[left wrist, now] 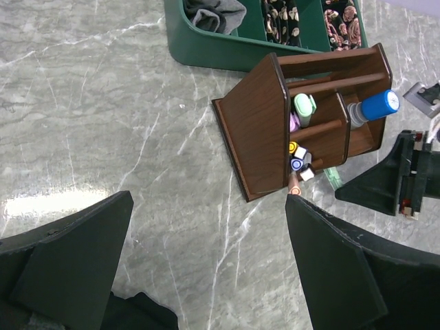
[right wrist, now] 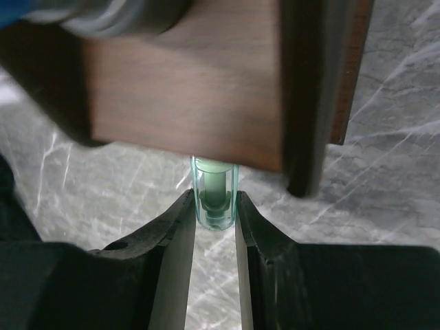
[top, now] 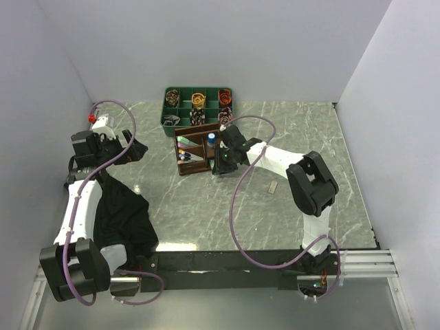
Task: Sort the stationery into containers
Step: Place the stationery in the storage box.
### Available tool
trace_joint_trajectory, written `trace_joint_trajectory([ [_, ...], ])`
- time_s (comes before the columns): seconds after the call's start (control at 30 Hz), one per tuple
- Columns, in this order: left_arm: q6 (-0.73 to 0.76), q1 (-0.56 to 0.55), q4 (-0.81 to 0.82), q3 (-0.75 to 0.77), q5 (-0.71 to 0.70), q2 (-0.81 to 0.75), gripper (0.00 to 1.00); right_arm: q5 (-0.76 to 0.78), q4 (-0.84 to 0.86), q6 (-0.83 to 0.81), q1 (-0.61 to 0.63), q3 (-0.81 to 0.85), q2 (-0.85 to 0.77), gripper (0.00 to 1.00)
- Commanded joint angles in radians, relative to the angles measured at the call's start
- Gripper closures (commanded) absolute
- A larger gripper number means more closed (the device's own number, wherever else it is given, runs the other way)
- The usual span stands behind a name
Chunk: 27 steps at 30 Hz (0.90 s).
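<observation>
The right gripper will next push outward to the organiser's near edge (top: 212, 161) and let go of the mint-green pen deeper beneath the organiser's side, since the pen's end is sticking out.
The dark brown organiser (top: 195, 146) stands mid-table, with several pens (top: 184, 147) in its left compartments and a blue-capped cylinder (top: 212, 137) upright in a right one. My right gripper (top: 221, 163) is at its near right corner, shut on a clear mint-green pen (right wrist: 214, 180) whose far end is hidden behind the organiser's wall (right wrist: 185, 103). In the left wrist view the organiser (left wrist: 256, 130) holds a mint-green item (left wrist: 304, 106), yellow and white pen ends (left wrist: 295, 155) and the blue cap (left wrist: 379, 106). My left gripper (left wrist: 206, 234) is open and empty, left of the organiser.
A green tray (top: 169, 108) with patterned rolled items stands just behind the organiser. A small pale flat bar (top: 273, 186) lies on the marble right of centre. Black cloth (top: 127, 216) covers the near left. White walls enclose the table.
</observation>
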Motion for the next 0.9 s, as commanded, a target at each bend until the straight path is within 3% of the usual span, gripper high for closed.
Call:
trace_joint_trajectory([
  [0.0,0.015,0.008,0.015,0.033,0.000,0.000,0.01,0.052,0.037,0.071,-0.005,0.044,0.044,1.00],
  [0.83,-0.003,0.022,0.027,0.014,0.025,0.001,0.01,0.222,0.150,0.033,0.009,0.144,0.114,1.00],
  [0.87,-0.003,0.022,0.026,0.014,0.026,0.000,0.00,0.227,0.158,0.018,0.012,0.145,0.116,0.91],
])
